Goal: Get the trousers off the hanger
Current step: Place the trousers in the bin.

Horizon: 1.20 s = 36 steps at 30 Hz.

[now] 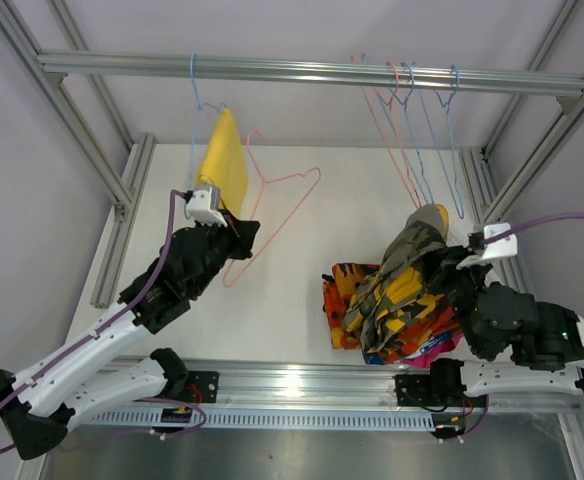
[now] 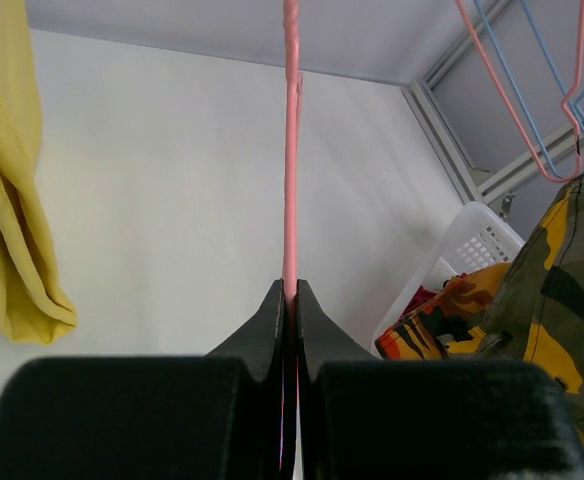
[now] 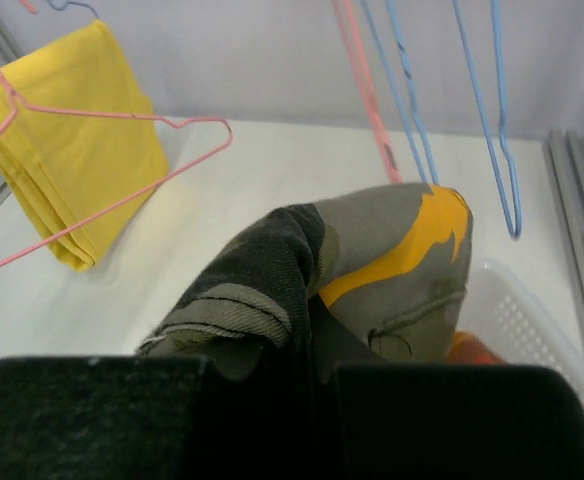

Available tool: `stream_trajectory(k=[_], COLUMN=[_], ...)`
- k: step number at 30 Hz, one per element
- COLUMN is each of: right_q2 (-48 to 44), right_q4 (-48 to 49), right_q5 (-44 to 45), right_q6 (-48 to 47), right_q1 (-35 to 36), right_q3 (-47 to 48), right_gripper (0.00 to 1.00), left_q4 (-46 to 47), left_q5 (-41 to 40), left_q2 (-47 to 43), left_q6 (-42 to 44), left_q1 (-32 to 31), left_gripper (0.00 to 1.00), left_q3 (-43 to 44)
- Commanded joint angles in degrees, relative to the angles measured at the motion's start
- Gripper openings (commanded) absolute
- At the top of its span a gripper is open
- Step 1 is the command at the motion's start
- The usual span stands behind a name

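Note:
My right gripper should move down toward the right in the wrist view and free the camouflage trousers, because the white basket (image 3: 534, 322) is below it on that side.
Plain yellow trousers (image 1: 223, 160) hang folded on a blue hanger (image 1: 196, 95) from the top rail; they also show in the left wrist view (image 2: 12, 200) and the right wrist view (image 3: 72, 140). My left gripper (image 1: 240, 235) is shut on the wire of an empty pink hanger (image 1: 277, 195), seen clamped between the jaws in the left wrist view (image 2: 290, 200). My right gripper (image 1: 454, 262) is shut on the yellow-brown camouflage trousers (image 1: 412, 265), holding them above a pile with orange-red patterned trousers (image 1: 344, 292) and magenta trousers (image 1: 438, 350). The cloth fills the middle of the right wrist view (image 3: 392, 250).
Several empty pink and blue hangers (image 1: 412, 120) hang from the rail (image 1: 302, 70) at the right. A white basket (image 3: 532, 330) holds the pile; it also shows in the left wrist view (image 2: 472, 245). Aluminium frame posts (image 1: 122, 190) flank the white table.

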Motion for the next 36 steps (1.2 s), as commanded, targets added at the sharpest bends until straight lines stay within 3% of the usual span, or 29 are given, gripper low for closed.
stream_trajectory(k=[1,5,11,14,26,36], right_q2=[-3.9,-6.6,-5.2,-4.6,-4.8,-4.0], right_q4=[-15.2,-28.2,-41.2,-51.6,-51.7,-52.3], right_q5=[4.6,6.0,6.7,6.1,2.7,3.3], right_q6=[19.3,36.1,48.8,62.4,61.1,65.4], right_q1=[0.2,0.0,-1.7,-4.2,-20.0,-23.0], right_q3=[-1.3,-1.0,-0.5,0.6,3.2,-1.9], right_gripper=[0.0,0.0,0.0,0.0,0.01,0.11], left_q4=[1.7,1.8,1.8,1.8,1.7,1.9], left_q5=[-2.1,-3.0,-3.7,-4.1,-4.4,-7.4], left_q2=[-0.7,-0.6,-0.5,-0.7,-0.4,-0.8], left_q6=[2.0,2.7,3.1,3.4,3.9,5.8], left_q1=[-1.3,-2.2,-3.0,-3.4,-4.5,-7.5], left_gripper=[0.01,0.01,0.0,0.01,0.01,0.01], left_q3=[2.7,2.8,2.9,2.7,2.9,2.9])
